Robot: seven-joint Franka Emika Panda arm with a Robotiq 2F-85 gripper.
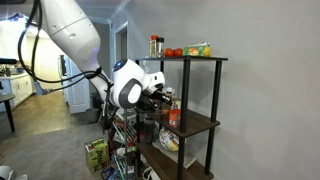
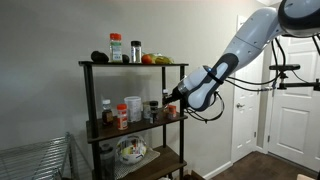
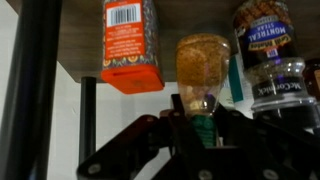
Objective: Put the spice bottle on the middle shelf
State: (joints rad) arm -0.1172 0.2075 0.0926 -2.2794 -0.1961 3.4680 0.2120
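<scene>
I need to move my gripper outward into the gap between the orange box and the Montreal bottle and let go of the spice bottle there, because bare board shows in that gap.
The wrist view stands upside down. In it my gripper (image 3: 200,108) is shut on the spice bottle (image 3: 200,62), a small clear bottle with brown-orange contents and a green neck between the dark fingers (image 3: 166,118). Its base is at the brown board of the middle shelf (image 3: 85,35); I cannot tell whether it touches. In both exterior views the arm reaches in sideways to the middle shelf (image 1: 198,124) (image 2: 140,124), with the gripper (image 1: 160,99) (image 2: 170,108) just above the board at its open end.
On the middle shelf stand an orange box (image 3: 131,45) (image 2: 122,115), a Montreal bottle (image 3: 264,30) and a dark-capped bottle (image 3: 283,88) close beside the held one. The top shelf (image 2: 135,64) carries bottles and fruit. A bowl (image 2: 130,150) sits on the bottom board. A black post (image 3: 38,80) is close by.
</scene>
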